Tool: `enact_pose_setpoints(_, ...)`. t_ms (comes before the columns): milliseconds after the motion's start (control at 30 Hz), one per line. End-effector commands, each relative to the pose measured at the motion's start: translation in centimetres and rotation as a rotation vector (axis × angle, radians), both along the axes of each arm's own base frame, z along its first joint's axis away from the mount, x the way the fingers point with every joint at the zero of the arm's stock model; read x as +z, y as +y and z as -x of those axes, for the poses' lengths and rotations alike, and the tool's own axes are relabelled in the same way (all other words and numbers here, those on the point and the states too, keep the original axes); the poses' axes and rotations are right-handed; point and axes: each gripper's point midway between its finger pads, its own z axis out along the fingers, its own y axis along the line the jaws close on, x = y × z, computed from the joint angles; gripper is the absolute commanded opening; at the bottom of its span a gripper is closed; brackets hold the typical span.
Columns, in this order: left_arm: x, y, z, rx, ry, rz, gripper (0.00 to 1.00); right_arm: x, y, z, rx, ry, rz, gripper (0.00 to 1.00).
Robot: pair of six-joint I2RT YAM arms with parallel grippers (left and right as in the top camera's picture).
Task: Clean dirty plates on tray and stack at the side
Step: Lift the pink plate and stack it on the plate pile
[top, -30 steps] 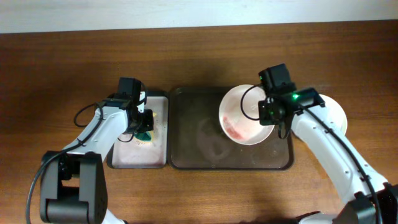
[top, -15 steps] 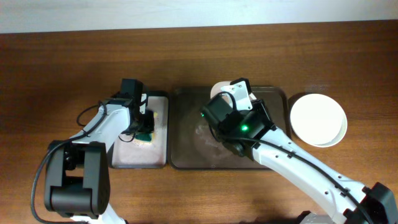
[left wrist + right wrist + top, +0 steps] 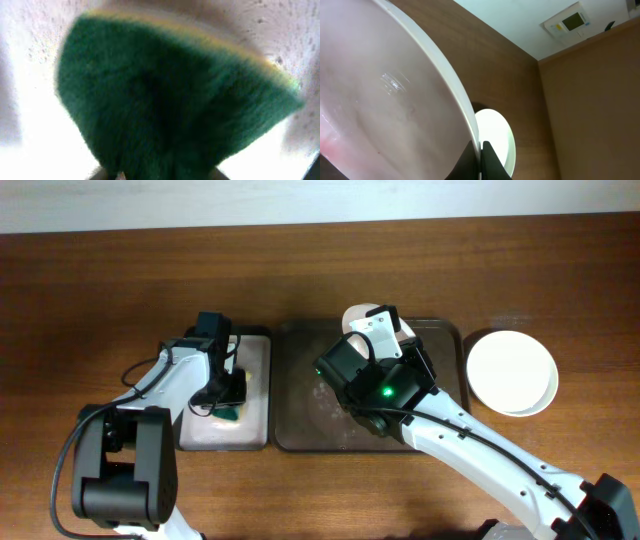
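My right gripper holds the plate. Next, I will swing it to the right in the overhead view, then lower it level onto the green-rimmed plate (image 3: 495, 141).
My right gripper (image 3: 481, 156) is shut on the rim of a white plate (image 3: 385, 100) and holds it tilted steeply on edge; a red smear shows at its lower left. In the overhead view this plate (image 3: 358, 318) peeks out behind the right arm, over the back of the dark brown tray (image 3: 300, 430). Another plate (image 3: 511, 372), plain white, lies flat on the table right of the tray; it also shows in the right wrist view (image 3: 496, 135). My left gripper (image 3: 229, 394) is shut on a green and yellow sponge (image 3: 165, 100).
A smaller narrow tray with a pale inside (image 3: 255, 355) stands left of the brown tray; the sponge (image 3: 232, 412) rests in it. The right arm (image 3: 385, 390) stretches across the middle of the brown tray. Brown wooden table all round.
The right arm swung the plate from flat over the tray's right side to on edge over its back middle. The left gripper shifted the sponge slightly towards the front.
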Motion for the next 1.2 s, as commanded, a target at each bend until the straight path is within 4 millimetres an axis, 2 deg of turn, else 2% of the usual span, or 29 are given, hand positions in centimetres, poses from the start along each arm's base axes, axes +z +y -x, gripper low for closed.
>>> enact_pose_setpoints(0, -1.0, 0.0, 1.0, -0.004, 0.047, 0.004, 0.01, 1.6, 0.1, -0.1, -0.01, -0.057, -0.029, 0.04)
enact_pose_setpoints(100, -1.0, 0.0, 1.1, -0.004, 0.05, 0.003, 0.0, 1.7, 0.0, -0.1, -0.013, -0.061, -0.026, 0.04)
enact_pose_setpoints(233, -1.0, 0.0, 1.0, -0.004, 0.047, 0.003, 0.0, 3.2, -0.9, -0.2, -0.052, -0.134, 0.038, 0.04)
enact_pose_setpoints(267, -1.0, 0.0, 1.0, -0.004, 0.045, 0.003, 0.05, 3.7, -1.2, -0.2, -0.064, -0.155, 0.059, 0.04)
enact_pose_setpoints(300, -1.0, 0.0, 0.9, -0.004, 0.042, 0.004, 0.41, 3.8, -1.3, -0.2, -0.067, -0.158, 0.063, 0.04)
enact_pose_setpoints(333, -1.0, 0.0, 0.9, -0.004, 0.041, 0.004, 0.49, 3.8, -1.3, -0.2, -0.067, -0.158, 0.063, 0.04)
enact_pose_setpoints(400, -1.0, 0.0, 0.9, -0.004, 0.041, 0.004, 0.61, 3.6, -1.2, -0.4, -0.074, -0.165, 0.027, 0.04)
enact_pose_setpoints(467, -1.0, 0.0, 0.8, -0.004, 0.038, 0.005, 0.61, 2.5, -1.5, -0.7, -0.095, -0.142, -0.056, 0.04)
enact_pose_setpoints(500, -1.0, 0.0, 0.8, -0.004, 0.038, 0.005, 0.63, 1.2, -1.8, -1.0, -0.109, -0.096, -0.132, 0.04)
enact_pose_setpoints(533, -1.0, 0.0, 0.8, -0.004, 0.038, 0.004, 0.67, -0.7, -2.8, -1.4, -0.157, -0.028, -0.257, 0.04)
enact_pose_setpoints(633, -1.0, 0.0, 0.8, -0.004, 0.038, 0.005, 0.68, -3.4, -5.7, -1.7, -0.281, 0.075, -0.454, 0.04)
enact_pose_setpoints(700, -1.0, 0.0, 0.8, -0.004, 0.037, 0.004, 0.69, -5.4, -9.2, -1.6, -0.412, 0.158, -0.638, 0.04)
enact_pose_setpoints(833, -1.0, 0.0, 0.8, -0.004, 0.037, 0.004, 0.7, -7.0, -15.4, -0.8, -0.617, 0.202, -0.918, 0.04)
enact_pose_setpoints(933, -1.0, 0.0, 0.8, -0.004, 0.037, 0.005, 0.72, -7.9, -21.8, 1.5, -0.827, 0.167, -1.001, 0.04)
enact_pose_setpoints(1000, -1.0, 0.0, 0.8, -0.004, 0.037, 0.005, 0.73, -8.7, -25.0, 3.2, -0.946, 0.153, -1.013, 0.04)
enact_pose_setpoints(1067, -1.0, 0.0, 0.8, -0.004, 0.037, 0.004, 0.74, -9.4, -27.0, 4.2, -1.016, 0.141, -1.024, 0.04)
enact_pose_setpoints(1167, -1.0, 0.0, 0.7, -0.004, 0.036, 0.005, 0.75, -10.4, -28.7, 5.0, -1.081, 0.136, -1.033, 0.05)
